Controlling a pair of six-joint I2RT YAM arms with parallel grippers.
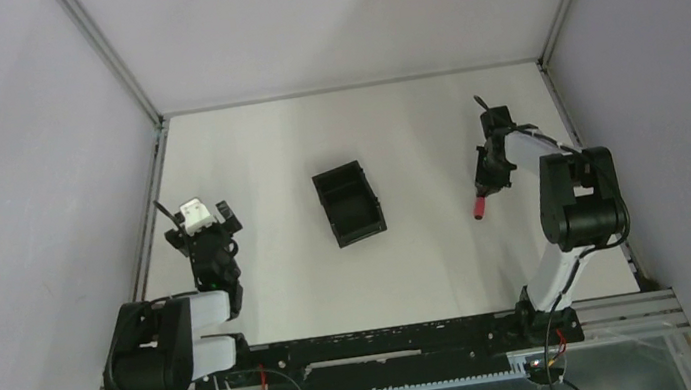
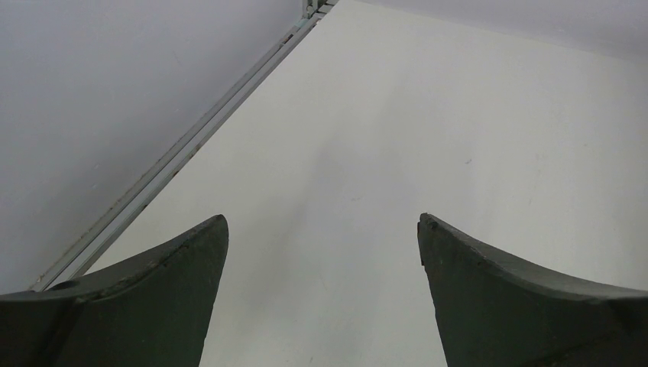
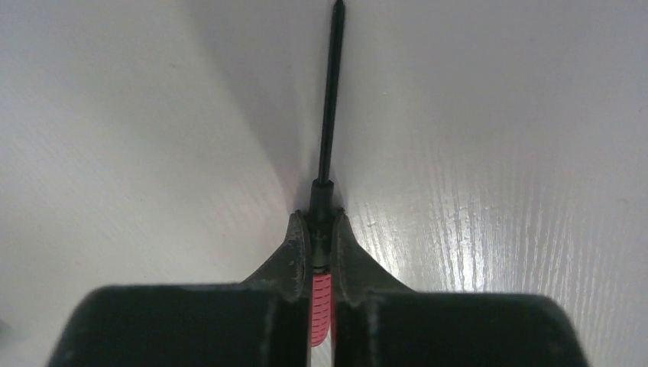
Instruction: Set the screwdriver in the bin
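I should lift my right gripper, move the screwdriver left in the top view and lower it into the open-topped black bin (image 1: 350, 202).
The screwdriver (image 3: 330, 115) has a red handle and a thin dark shaft. My right gripper (image 3: 321, 218) is shut on it where handle meets shaft, and the shaft sticks out ahead over the white table. In the top view the right gripper (image 1: 481, 185) is at the right of the table with the red handle end (image 1: 477, 207) showing below it. The black bin (image 1: 350, 202), open-topped and empty, stands mid-table, well left of the right gripper. My left gripper (image 1: 200, 226) is open and empty at the left; its fingers (image 2: 176, 290) frame bare table.
Grey walls enclose the table on the left, back and right, with a metal rail (image 2: 176, 157) along the left edge. The arm bases and a black rail (image 1: 380, 337) line the near edge.
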